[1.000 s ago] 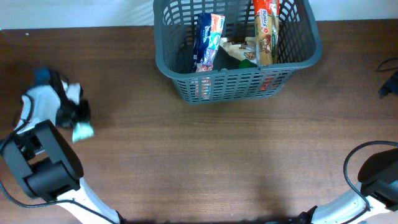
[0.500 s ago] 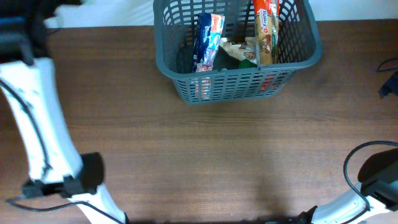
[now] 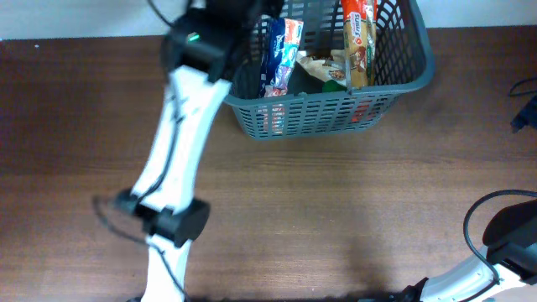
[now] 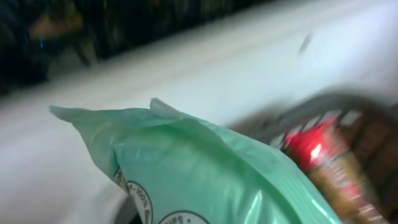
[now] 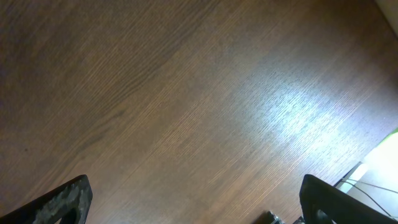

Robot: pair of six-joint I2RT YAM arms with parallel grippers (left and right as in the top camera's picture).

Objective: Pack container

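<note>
The blue packet (image 3: 279, 57) is below the left gripper and to its right in the overhead view, so the left gripper will next move across and down over that packet and release.
The container (image 3: 327, 113), a dark grey slotted basket, stands at the table's back middle. Inside it lean a blue packet (image 3: 279, 57) and an orange-and-brown biscuit packet (image 3: 357, 42), with a small pale packet (image 3: 323, 69) between them. My left arm reaches up to the basket's left rim, where my left gripper (image 3: 250, 10) is blurred at the top edge. A pale green packet (image 4: 211, 168) fills the left wrist view, held close to the camera, hiding the fingers. Behind it blurs the biscuit packet's red top (image 4: 314, 146). My right gripper (image 5: 199, 202) is open over bare wood.
My right arm's base (image 3: 512, 239) and its cable sit at the front right corner. A dark object (image 3: 526, 109) lies at the table's right edge. A white surface runs behind the table's back edge.
My left arm has swung from the table's far left up and across to the basket's left rim, carrying the green packet. The right arm has not moved.
</note>
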